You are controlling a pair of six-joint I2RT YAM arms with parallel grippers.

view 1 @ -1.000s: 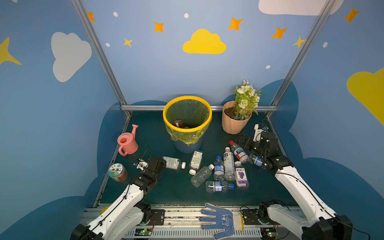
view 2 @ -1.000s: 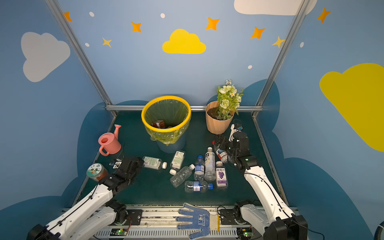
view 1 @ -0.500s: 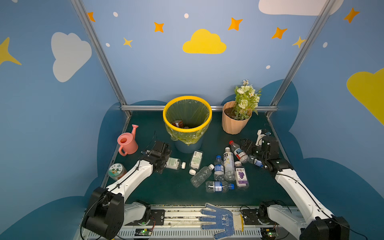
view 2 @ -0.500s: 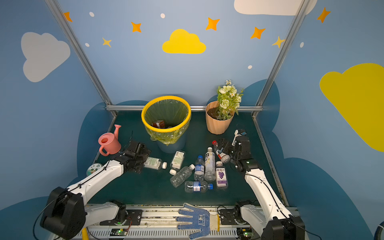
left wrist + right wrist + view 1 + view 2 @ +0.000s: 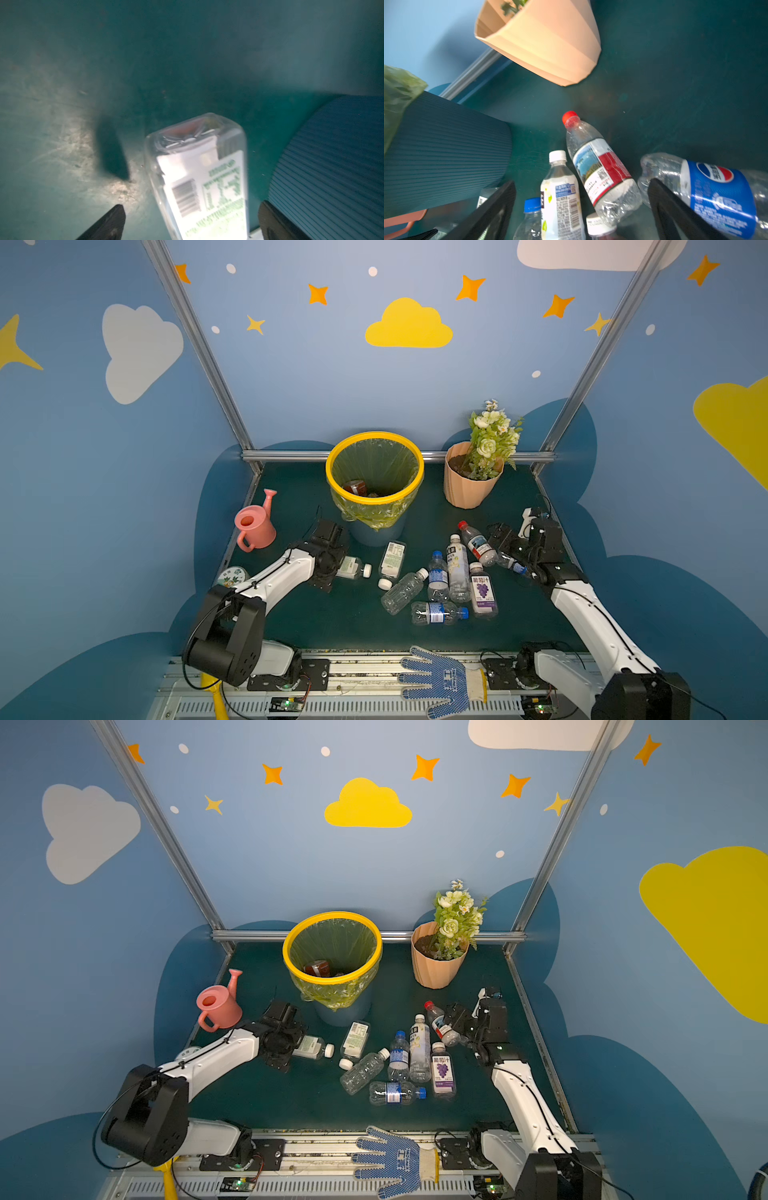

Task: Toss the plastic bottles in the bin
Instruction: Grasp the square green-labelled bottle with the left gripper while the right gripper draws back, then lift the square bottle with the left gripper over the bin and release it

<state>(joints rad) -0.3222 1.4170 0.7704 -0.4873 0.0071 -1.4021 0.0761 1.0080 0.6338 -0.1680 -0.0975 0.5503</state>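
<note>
The clear square plastic bottle is below my left gripper, between its open fingers, so I need to lower my left gripper next onto the labelled part near the bottle's base and close.
Near the back of the green table stands the bin [image 5: 375,438], with a yellow rim and a brown bottle [image 5: 355,487] inside. A green-labelled plastic bottle [image 5: 199,176] lies beside the bin wall [image 5: 332,166]. My left gripper [image 5: 191,220] is open and straddles that bottle's base end with gaps on both sides. In both top views it hides part of the bottle [image 5: 354,568] [image 5: 312,1047]. My right gripper [image 5: 581,207] is open over a red-capped bottle [image 5: 600,166]. A blue-labelled bottle [image 5: 716,187] lies just outside one finger. Several more bottles [image 5: 457,572] lie in a cluster mid-table.
A peach flowerpot [image 5: 469,489] with flowers stands right of the bin. At the left are a pink watering can [image 5: 254,524] and a round jar [image 5: 231,576] half hidden by my left arm. A blue dotted glove [image 5: 444,680] lies on the front rail.
My left arm has reached forward from beside the jar to the green-labelled bottle next to the bin. My right gripper has shifted slightly to the right and towards the front.
</note>
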